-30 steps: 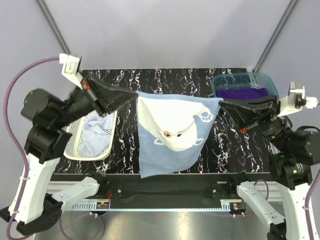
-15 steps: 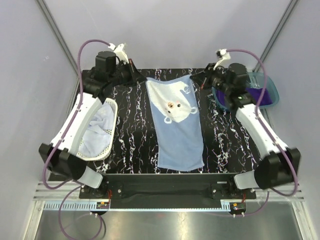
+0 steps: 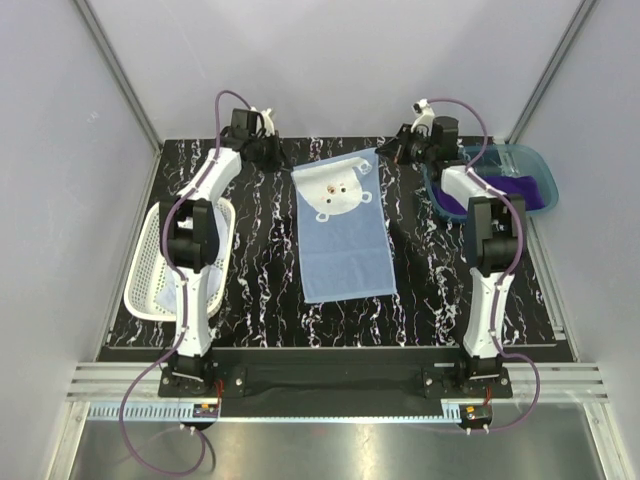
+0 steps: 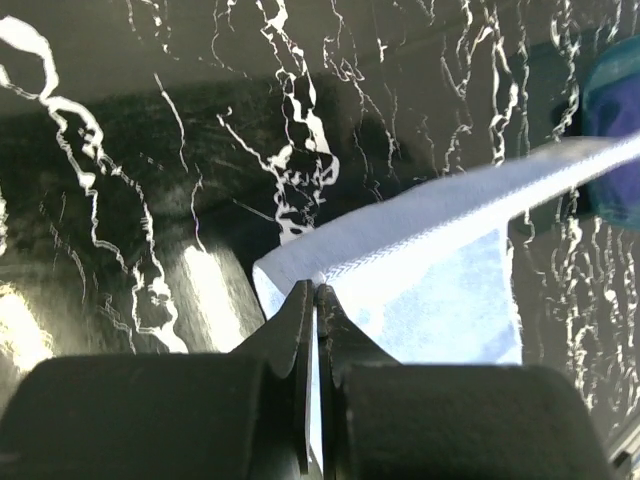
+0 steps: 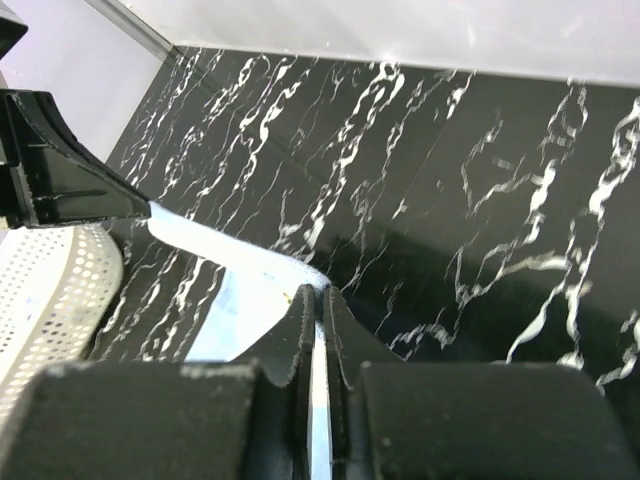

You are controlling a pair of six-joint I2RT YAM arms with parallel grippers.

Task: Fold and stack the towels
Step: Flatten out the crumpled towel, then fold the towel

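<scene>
The towel's near hem is toward the base from my right gripper. My right gripper will next move back over the towel and let go of the towel's corner just short of that hem.
The light blue towel with the bear face lies spread flat in the middle of the table, bear end toward the far edge. My left gripper is shut on its far left corner. Shut on the far right corner is my right gripper. The far hem is stretched taut between them, slightly above the table. A deep purple towel lies in the teal bin. A pale blue-white towel sits in the white basket, partly hidden by the left arm.
Both arms reach full length to the far edge of the black marbled table. The basket stands at the left, the bin at the far right. In the right wrist view I see the left gripper's fingers and the basket rim.
Both arms have stretched out toward the far edge, carrying the hanging bear towel away from the bases and laying it flat on the table. Both grips have held.
</scene>
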